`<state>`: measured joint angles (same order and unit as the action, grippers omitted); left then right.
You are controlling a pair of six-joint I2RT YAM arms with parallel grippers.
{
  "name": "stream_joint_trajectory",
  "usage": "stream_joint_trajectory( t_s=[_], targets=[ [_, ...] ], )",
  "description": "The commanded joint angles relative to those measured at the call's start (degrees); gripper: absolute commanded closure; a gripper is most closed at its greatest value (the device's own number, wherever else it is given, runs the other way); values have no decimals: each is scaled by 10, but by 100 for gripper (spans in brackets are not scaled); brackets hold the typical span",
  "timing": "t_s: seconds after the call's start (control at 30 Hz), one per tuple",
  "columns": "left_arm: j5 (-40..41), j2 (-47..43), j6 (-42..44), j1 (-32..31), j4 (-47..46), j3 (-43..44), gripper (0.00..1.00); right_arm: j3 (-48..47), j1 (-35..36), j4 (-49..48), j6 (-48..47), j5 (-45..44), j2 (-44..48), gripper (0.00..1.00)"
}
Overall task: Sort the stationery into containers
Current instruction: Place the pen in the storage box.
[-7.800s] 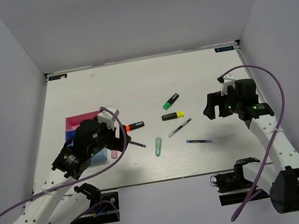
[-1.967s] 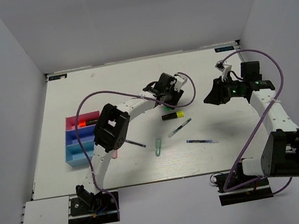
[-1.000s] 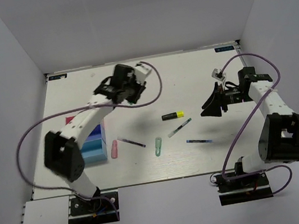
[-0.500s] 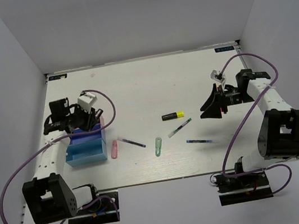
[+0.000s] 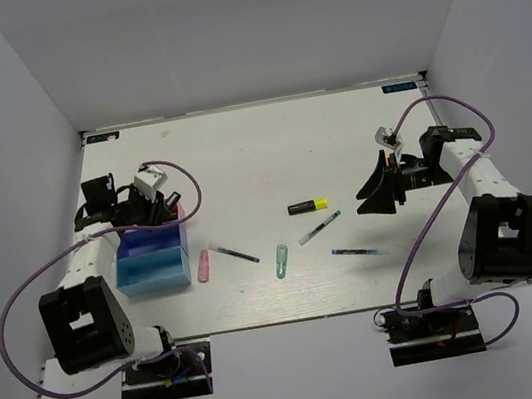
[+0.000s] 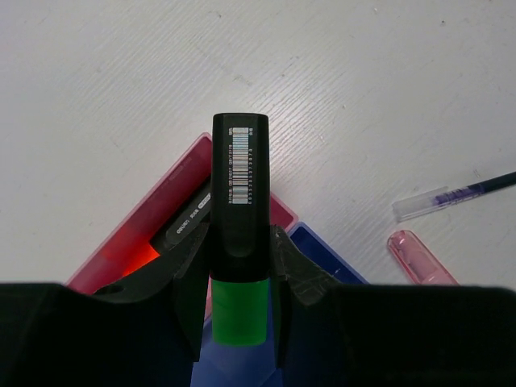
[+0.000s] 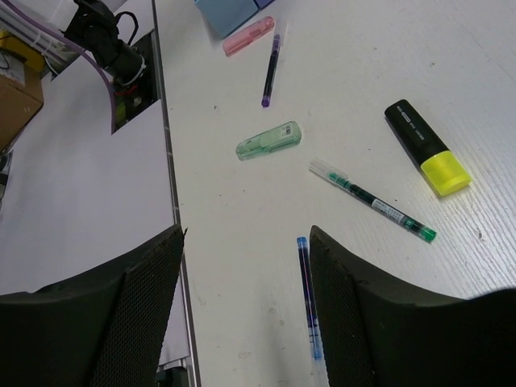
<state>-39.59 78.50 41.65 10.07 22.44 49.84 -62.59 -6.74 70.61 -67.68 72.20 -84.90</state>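
My left gripper carries the highlighter outward over the pink box (image 6: 165, 205) next, before it opens, since the highlighter's green end hangs over the blue box's edge.
My left gripper (image 5: 158, 208) is shut on a black highlighter with a green end (image 6: 239, 201) and holds it over the pink box (image 6: 165, 205). Another black highlighter with an orange end (image 6: 184, 227) lies in that box. The blue box (image 5: 153, 268) adjoins it on the near side. My right gripper (image 5: 378, 192) hangs open and empty above the table, over a blue pen (image 7: 308, 302). A yellow-ended highlighter (image 5: 308, 206), a thin green-inked pen (image 5: 319, 227), a pale green clip (image 5: 282, 260) and a dark pen (image 5: 234, 254) lie mid-table.
A pink cap (image 5: 204, 266) lies just right of the blue box. The right wrist view shows the table's near edge (image 7: 165, 210) and the left arm's base mount beyond it. White walls close the table at the back and sides.
My left arm has carried the green-ended highlighter from the middle of the table to the boxes at the left, where the orange-ended one now lies. My right gripper has barely moved.
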Motion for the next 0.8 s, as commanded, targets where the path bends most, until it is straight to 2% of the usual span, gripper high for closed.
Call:
stream_joint_trajectory(
  t_s=[0.0, 0.17, 0.47, 0.77],
  targets=[
    [-5, 5, 15, 7, -26, 27, 100, -14, -3, 23, -32, 16, 0, 33],
    [4, 13, -4, 16, -64, 24, 100, -18, -2, 40, -50, 16, -11, 33],
    [-7, 46, 8, 45, -53, 43, 100, -32, -3, 90, -97, 21, -31, 33],
    [-2, 74, 3, 44, -86, 44, 100, -35, -5, 99, -109, 20, -36, 32]
  ],
)
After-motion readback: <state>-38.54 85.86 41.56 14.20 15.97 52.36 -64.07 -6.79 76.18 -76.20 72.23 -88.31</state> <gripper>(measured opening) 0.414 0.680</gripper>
